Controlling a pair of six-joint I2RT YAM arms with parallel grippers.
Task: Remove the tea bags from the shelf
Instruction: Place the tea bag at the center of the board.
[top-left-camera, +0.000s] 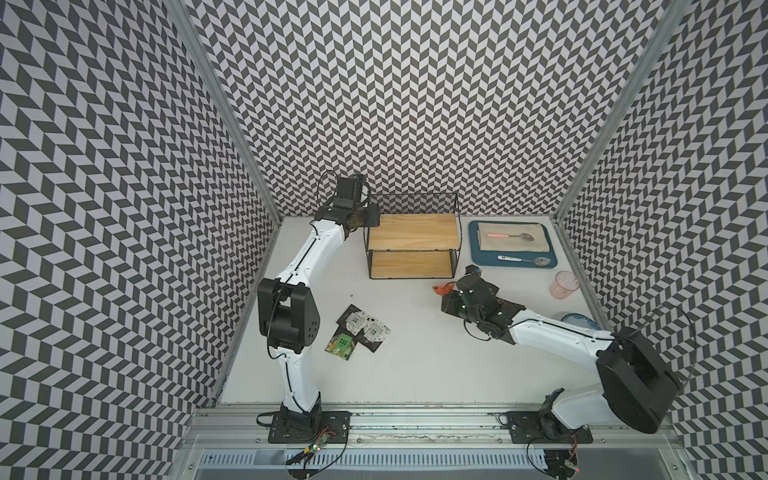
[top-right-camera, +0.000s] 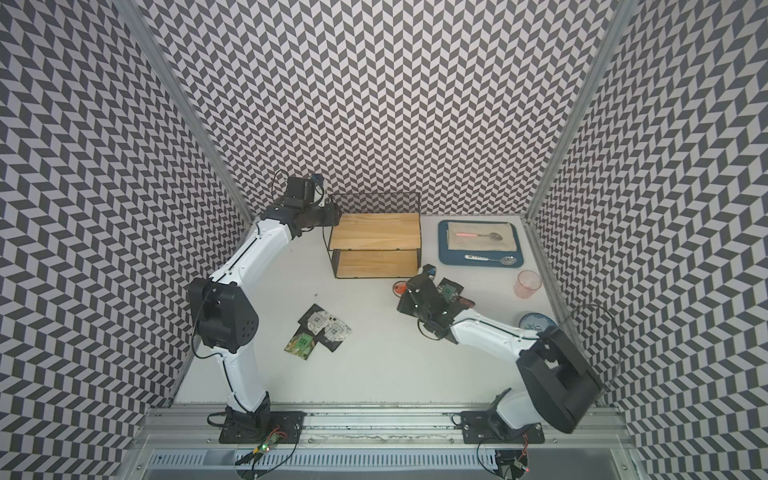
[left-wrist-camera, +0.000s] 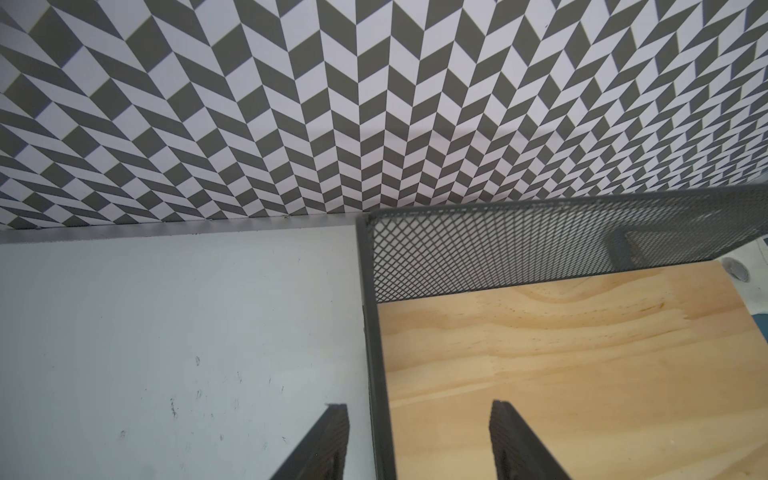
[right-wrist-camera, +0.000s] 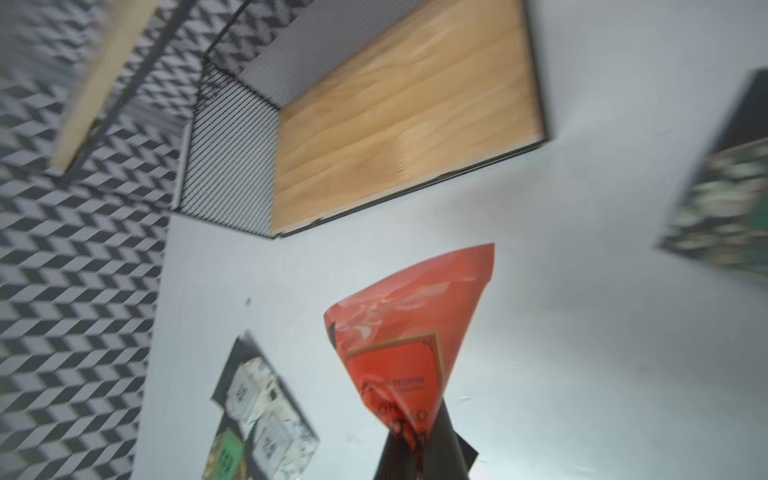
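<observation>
The teal tea bag is already clear of the shelf (top-right-camera: 376, 230), so my right gripper will next swing toward its flowered end, go down and release the orange-red tea bag there.
The shelf (top-left-camera: 411, 230) (top-right-camera: 376, 230) stands at the back, and both wooden boards are bare. My left gripper (top-left-camera: 370, 218) (left-wrist-camera: 419, 409) is open at its upper left corner, one finger outside the side wire and one over the top board (left-wrist-camera: 582, 353). My right gripper (top-left-camera: 446, 293) (right-wrist-camera: 419, 440) hovers over the table in front of the shelf's right end, shut on an orange-red tea bag (top-left-camera: 439, 289) (right-wrist-camera: 407, 332). Three tea bags (top-left-camera: 361, 332) (top-right-camera: 322, 332), two white and one green, lie overlapping on the table left of centre. A teal one (top-right-camera: 448, 291) (right-wrist-camera: 727, 199) lies beside the right gripper.
A blue tray (top-left-camera: 473, 249) with a beige cloth and two spoons sits at the back right. A pink cup (top-left-camera: 564, 284) and a blue patterned plate (top-left-camera: 579, 321) stand along the right wall. The patterned back wall runs close behind the shelf.
</observation>
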